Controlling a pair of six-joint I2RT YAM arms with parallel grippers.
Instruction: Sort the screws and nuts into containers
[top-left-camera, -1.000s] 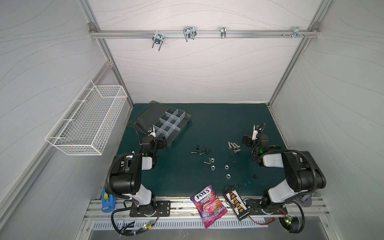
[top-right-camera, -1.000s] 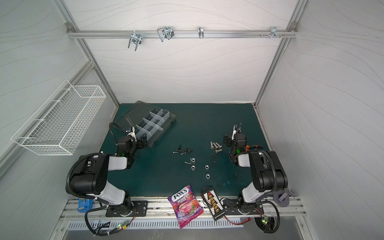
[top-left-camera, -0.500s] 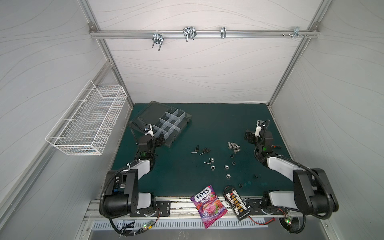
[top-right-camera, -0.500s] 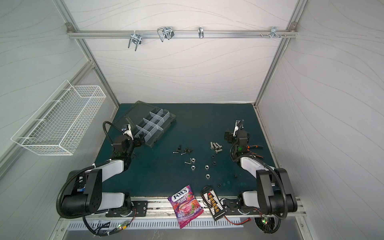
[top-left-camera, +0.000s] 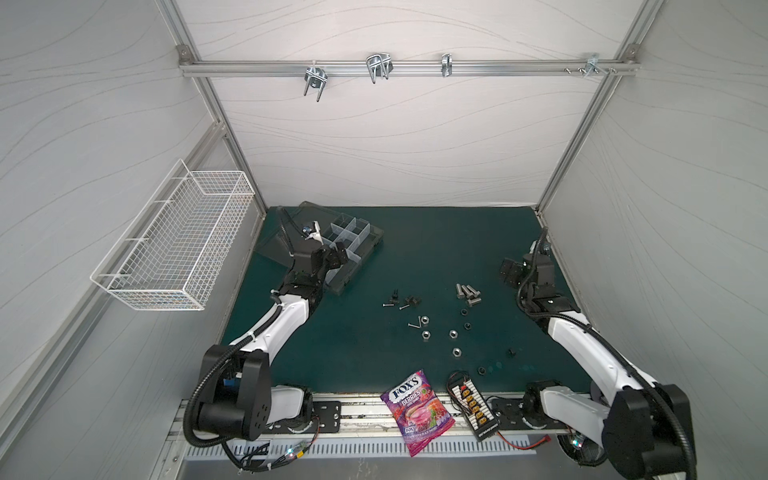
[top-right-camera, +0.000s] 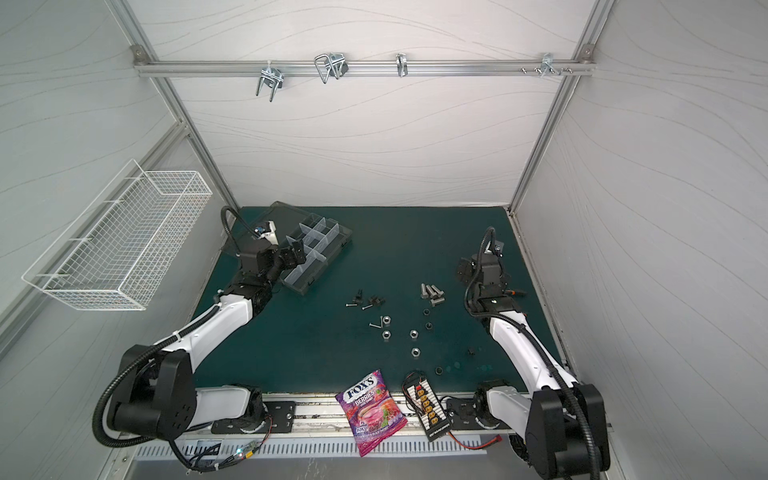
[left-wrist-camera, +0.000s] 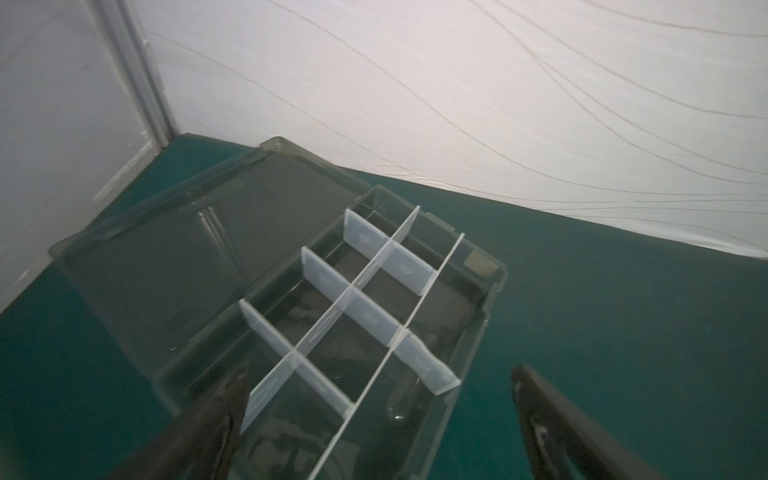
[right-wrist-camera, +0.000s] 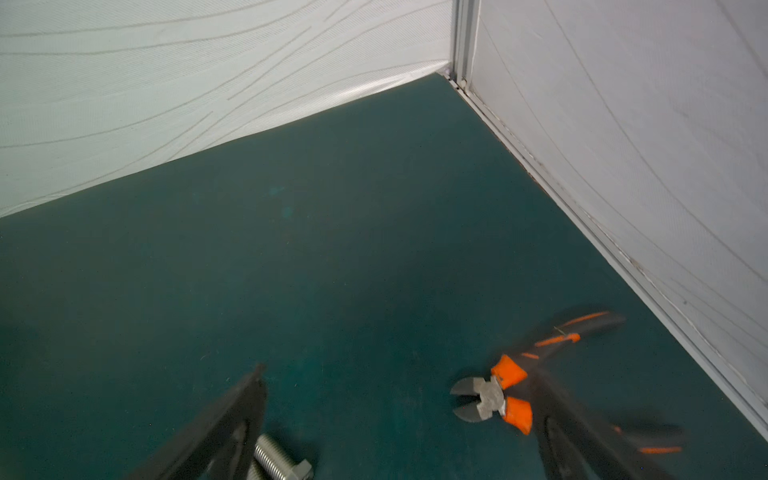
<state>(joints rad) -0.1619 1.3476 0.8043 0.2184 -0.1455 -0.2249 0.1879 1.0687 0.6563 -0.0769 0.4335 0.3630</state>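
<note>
My left gripper reaches outward and tips down over the far end of the organizer's rim (top-left-camera: 376, 242) (left-wrist-camera: 484, 316) next, opposite the organizer's lid and away from the screws.
The containers are compartments of a smoky-grey organizer box (top-left-camera: 362, 266) (top-right-camera: 328, 266) (left-wrist-camera: 496, 286) lying open at the back left. My left gripper (top-left-camera: 337, 257) (top-right-camera: 296, 249) (left-wrist-camera: 378, 374) hovers open over its near end, holding nothing. Loose on the mat's middle lie silver bolts (top-left-camera: 468, 293) (top-right-camera: 432, 293), small black screws (top-left-camera: 411, 300), thin screws (top-left-camera: 388, 305), silver nuts (top-left-camera: 425, 335) (top-right-camera: 386, 335) and black nuts (top-left-camera: 467, 325). My right gripper (top-left-camera: 509, 272) (top-right-camera: 464, 270) (right-wrist-camera: 399, 374) is open and empty just right of the bolts; one bolt (right-wrist-camera: 278, 461) lies by a finger.
Orange-handled cutters (right-wrist-camera: 490, 399) (top-right-camera: 515, 293) lie under my right wrist near the right wall. A purple candy bag (top-left-camera: 417, 411) and a yellow-plug connector board (top-left-camera: 473, 409) sit at the front edge. A white wire basket (top-left-camera: 178, 245) hangs on the left wall.
Both arms have unfolded and stretched away from their bases. The left gripper moved up over the box; the right gripper moved back beside the bolts. Both stayed open.
</note>
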